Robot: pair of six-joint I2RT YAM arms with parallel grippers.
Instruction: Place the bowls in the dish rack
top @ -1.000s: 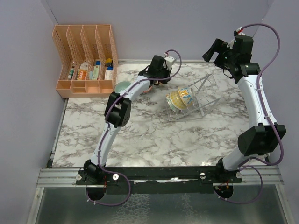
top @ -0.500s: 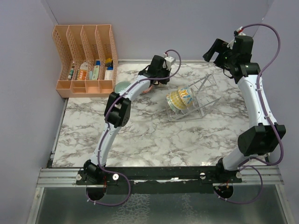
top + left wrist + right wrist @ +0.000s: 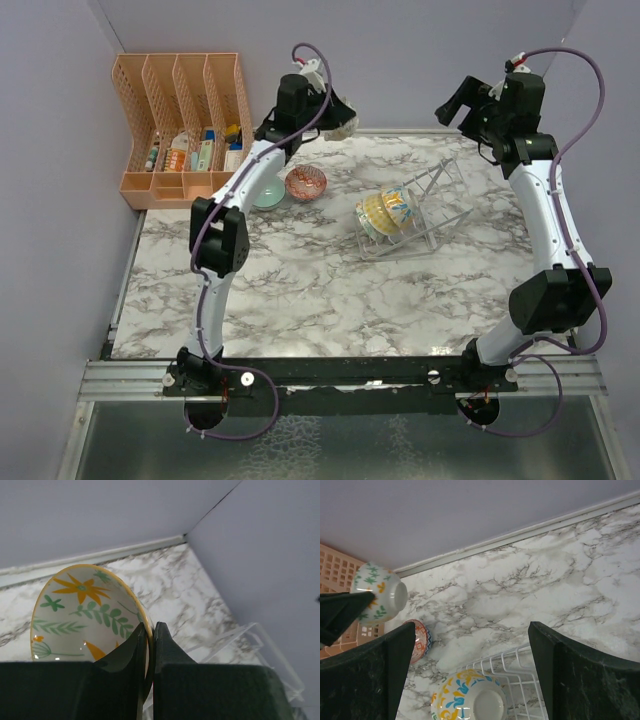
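The rack's slots beside the stacked bowls are below my left gripper, to its right in the top view. I need to move my left gripper back toward my base and right to the rack [image 3: 425, 205] to release the white bowl.
My left gripper [image 3: 335, 118] is raised near the back wall, shut on the rim of a white bowl with green leaves and orange flowers [image 3: 85, 612]; that bowl also shows in the top view [image 3: 341, 118] and the right wrist view [image 3: 379, 592]. The dish rack [image 3: 425, 205] stands right of centre with colourful patterned bowls [image 3: 387, 211] stacked on edge in its left end [image 3: 470, 700]. A red-patterned bowl [image 3: 305, 183] and a pale teal bowl [image 3: 268, 190] sit on the table to the rack's left. My right gripper [image 3: 462, 103] is open and empty, high above the rack's far end.
An orange slotted file organizer [image 3: 185, 130] with small items stands at the back left corner. The walls close off the back and both sides of the marble table [image 3: 300, 290].
My left gripper has lifted the green-and-orange bowl up off the table and swung left and back, uncovering the red-patterned bowl. The right arm has barely moved.
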